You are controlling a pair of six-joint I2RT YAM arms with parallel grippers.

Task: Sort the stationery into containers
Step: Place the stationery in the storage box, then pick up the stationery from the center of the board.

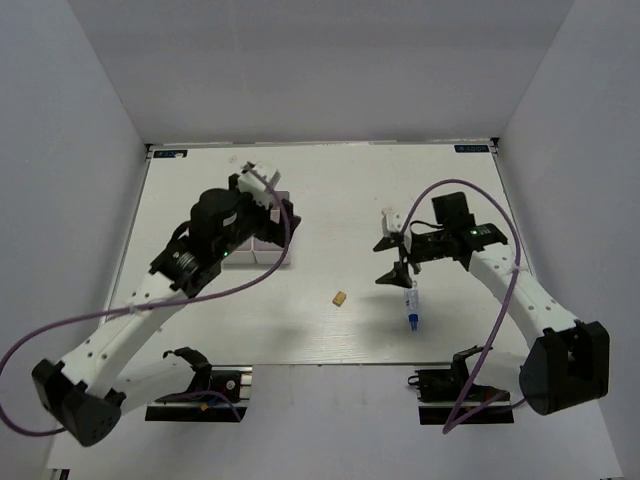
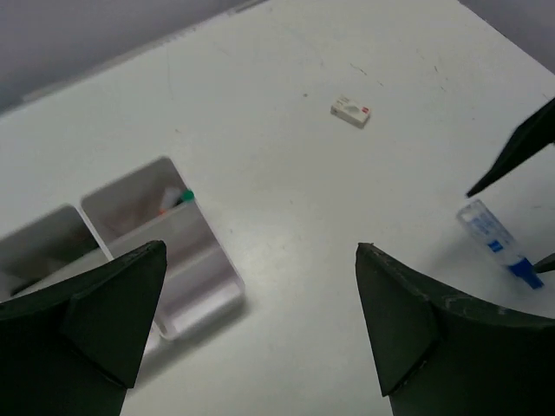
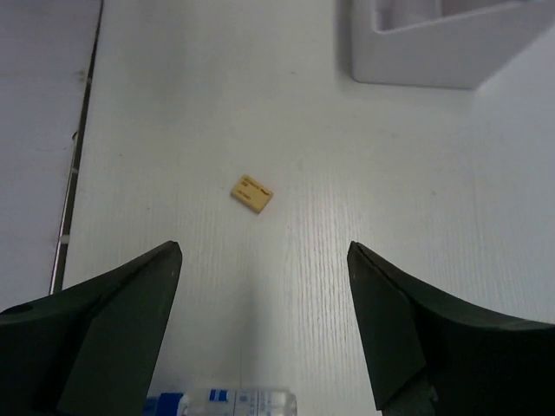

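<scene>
The robot's right gripper should first swing to the left in the top view, turning, to lower onto the beige eraser [image 1: 339,298] [image 3: 252,193] outside the organizer box.
The white organizer box [image 1: 272,256] sits at the left, mostly under my left arm. It also shows in the left wrist view [image 2: 195,269], with a green-capped item [image 2: 184,198] in one compartment, and in the right wrist view [image 3: 434,52]. My left gripper [image 1: 262,205] [image 2: 262,251] hangs open and empty above the box's edge. A beige eraser [image 1: 340,298] [image 2: 351,111] [image 3: 251,192] lies mid-table. A clear blue-tipped tube [image 1: 411,305] [image 2: 496,239] [image 3: 234,403] lies just below my right gripper [image 1: 386,262] [image 3: 264,247], which is open and empty.
White walls enclose the table on the left, back and right. The table's near edge [image 1: 330,364] runs just below the tube and eraser. Purple cables loop beside both arms. My right fingertips [image 2: 520,152] show at the right of the left wrist view.
</scene>
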